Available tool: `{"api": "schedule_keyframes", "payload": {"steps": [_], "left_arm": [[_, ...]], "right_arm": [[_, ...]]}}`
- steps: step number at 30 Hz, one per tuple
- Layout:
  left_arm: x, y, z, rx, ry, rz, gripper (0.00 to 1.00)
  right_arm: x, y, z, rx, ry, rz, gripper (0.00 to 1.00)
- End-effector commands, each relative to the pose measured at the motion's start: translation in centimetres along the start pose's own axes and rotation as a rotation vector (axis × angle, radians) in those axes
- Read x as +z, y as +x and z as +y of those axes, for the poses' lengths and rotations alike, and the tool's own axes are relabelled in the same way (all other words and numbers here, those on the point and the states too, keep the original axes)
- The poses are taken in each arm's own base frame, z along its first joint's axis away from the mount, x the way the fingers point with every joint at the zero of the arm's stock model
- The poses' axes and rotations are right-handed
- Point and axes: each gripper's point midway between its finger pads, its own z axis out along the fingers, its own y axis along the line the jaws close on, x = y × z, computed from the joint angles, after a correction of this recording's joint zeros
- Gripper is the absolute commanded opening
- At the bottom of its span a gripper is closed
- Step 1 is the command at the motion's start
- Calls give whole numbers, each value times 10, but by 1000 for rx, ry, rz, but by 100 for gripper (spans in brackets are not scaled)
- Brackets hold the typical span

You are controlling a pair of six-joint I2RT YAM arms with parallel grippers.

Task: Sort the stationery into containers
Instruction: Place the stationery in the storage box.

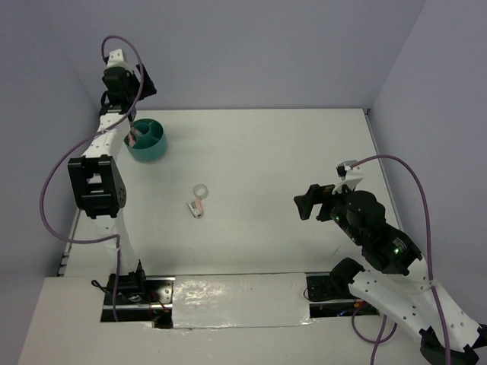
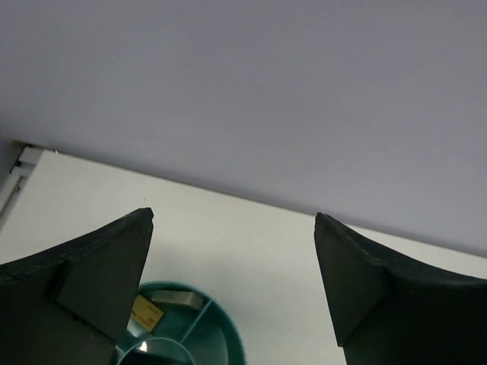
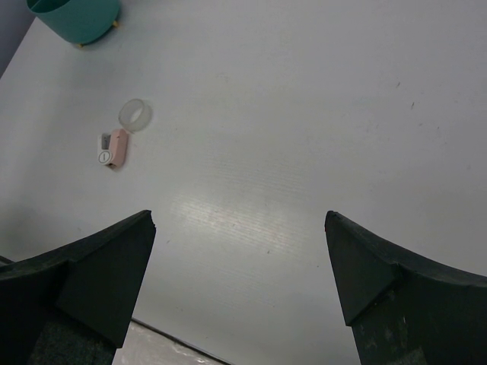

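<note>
My right gripper moves to the left in the top view and down onto the clear ring's side (image 1: 205, 188) (image 3: 145, 115) next, since its hollow middle leaves room for one finger.
The round teal cup (image 1: 147, 140) stands at the far left of the table, with pink items (image 1: 133, 138) sticking up in it. My left gripper (image 1: 134, 103) hangs open just above and behind it, nothing between its fingers. In the left wrist view the cup's rim (image 2: 222, 333) shows low left, with a tan block (image 2: 146, 313) and a pale piece (image 2: 179, 299) in one compartment, below the open left gripper (image 2: 234, 215). A clear ring (image 1: 200, 190) and a pink oblong piece (image 1: 198, 207) lie mid-table. My right gripper (image 1: 307, 204) hovers open to their right.
The right wrist view shows the ring (image 3: 135, 114), the pink piece (image 3: 116, 148) and the cup (image 3: 76, 15) far ahead of the open right gripper (image 3: 238, 217). Purple walls close the back and sides. A shiny strip (image 1: 236, 300) runs along the near edge.
</note>
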Motion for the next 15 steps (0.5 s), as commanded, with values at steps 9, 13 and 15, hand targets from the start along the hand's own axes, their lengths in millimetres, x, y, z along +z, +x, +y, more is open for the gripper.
{"api": "schedule_keyframes", "payload": {"steps": [9,13,15], "left_arm": [[-154,20,-123,15,50,283,99],[-210,88,-139,29,106,371,97],[-224,141,-129,18,136,451,91]], "right_arm": [[4,-8,-3,3,30,-29,100],[9,-3,-1,2,26,-6,100],[12,1,4,4,2,13,100]]}}
